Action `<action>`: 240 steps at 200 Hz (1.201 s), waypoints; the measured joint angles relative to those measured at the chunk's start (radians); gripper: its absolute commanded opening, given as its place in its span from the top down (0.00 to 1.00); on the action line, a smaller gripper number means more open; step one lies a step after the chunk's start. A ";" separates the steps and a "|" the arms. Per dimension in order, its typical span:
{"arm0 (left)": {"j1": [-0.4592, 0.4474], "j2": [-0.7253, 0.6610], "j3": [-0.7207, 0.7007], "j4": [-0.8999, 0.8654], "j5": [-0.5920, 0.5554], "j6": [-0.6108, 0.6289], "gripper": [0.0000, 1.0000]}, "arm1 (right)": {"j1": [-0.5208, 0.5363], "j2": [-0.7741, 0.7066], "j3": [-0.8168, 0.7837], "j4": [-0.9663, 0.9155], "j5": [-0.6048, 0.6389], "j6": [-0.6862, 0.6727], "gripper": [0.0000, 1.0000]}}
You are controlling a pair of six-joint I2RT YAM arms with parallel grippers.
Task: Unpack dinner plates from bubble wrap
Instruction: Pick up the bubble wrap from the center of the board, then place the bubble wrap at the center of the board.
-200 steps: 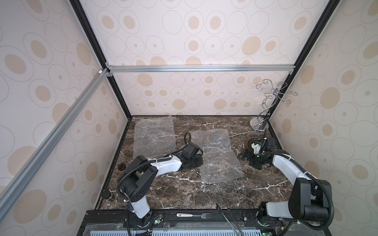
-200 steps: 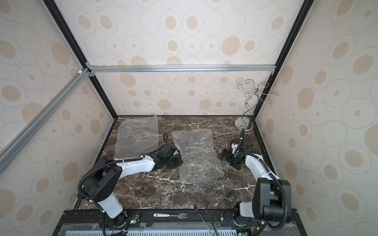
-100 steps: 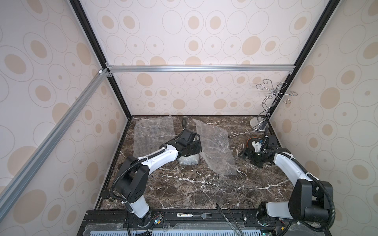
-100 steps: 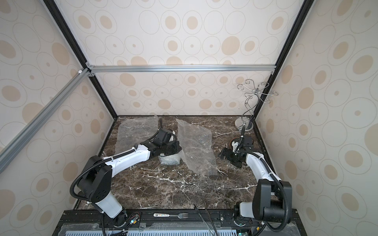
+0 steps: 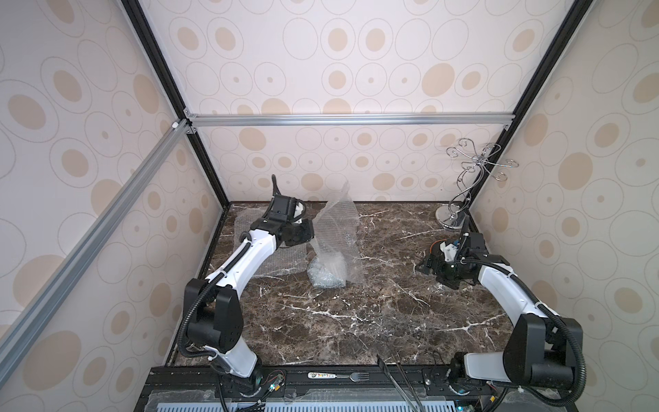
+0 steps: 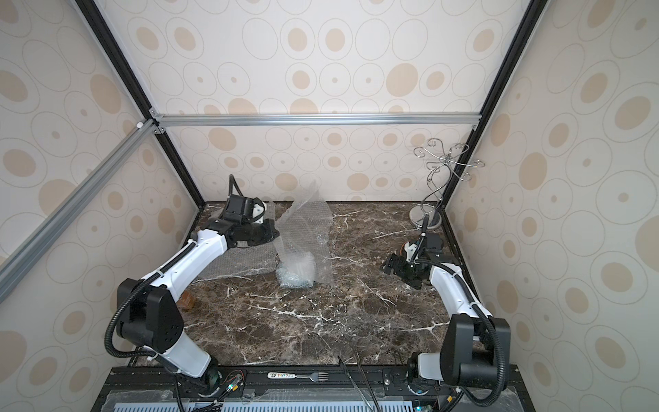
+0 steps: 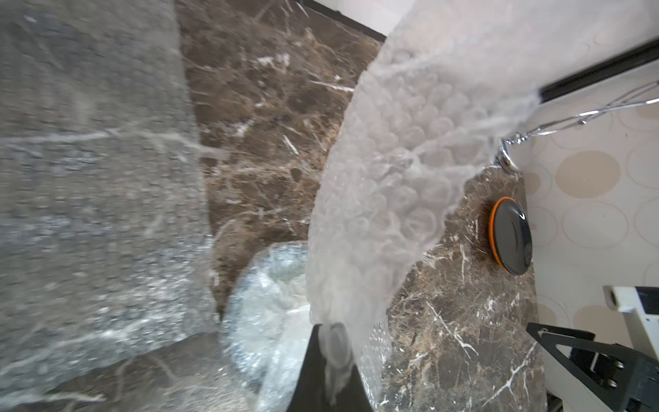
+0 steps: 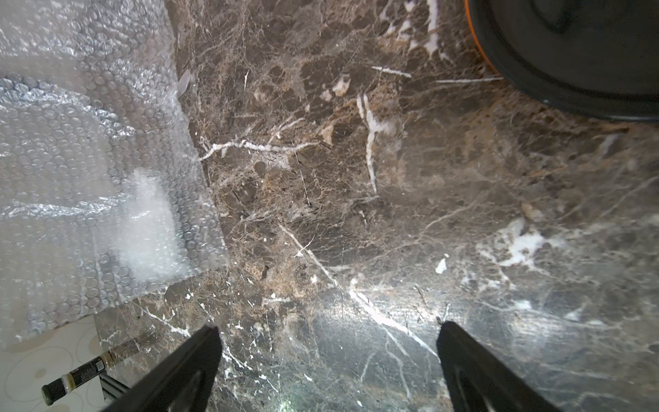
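Observation:
My left gripper should sweep the held edge away from the bundle, over the flat second sheet [image 5: 282, 262] [image 7: 96, 240], and let go, because the held sheet still hangs over the bundle.
My left gripper [image 5: 308, 232] [image 7: 331, 339] is shut on an edge of a clear bubble wrap sheet [image 5: 337, 228] [image 6: 306, 228] [image 7: 392, 171], held up above the back middle of the table. The sheet hangs down to a crumpled wrapped bundle [image 5: 328, 274] [image 6: 296, 273] [image 7: 271, 303] on the marble; what is inside is hidden. A second bubble wrap sheet [image 5: 281, 264] lies flat under the left arm. A dark grey plate sits on an orange plate [image 7: 511, 235] [image 8: 570, 53] at the right. Beside that stack my right gripper [image 5: 428, 265] [image 8: 328, 342] hangs open over bare marble.
A chrome wire stand [image 5: 453, 217] occupies the back right corner. On the black front rail lie a fork [image 5: 353, 375] and tongs [image 5: 399, 378]. A small brown object [image 6: 188, 301] lies by the left wall. Patterned walls close in the table on three sides.
My left gripper rose and moved toward the back, pulling the flat middle sheet up off the table and uncovering the bundle. The right arm has hardly moved.

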 measured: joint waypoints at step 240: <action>0.408 -0.046 -0.146 -0.043 -0.031 0.183 0.20 | 0.042 0.008 0.008 -0.006 -0.011 0.013 0.02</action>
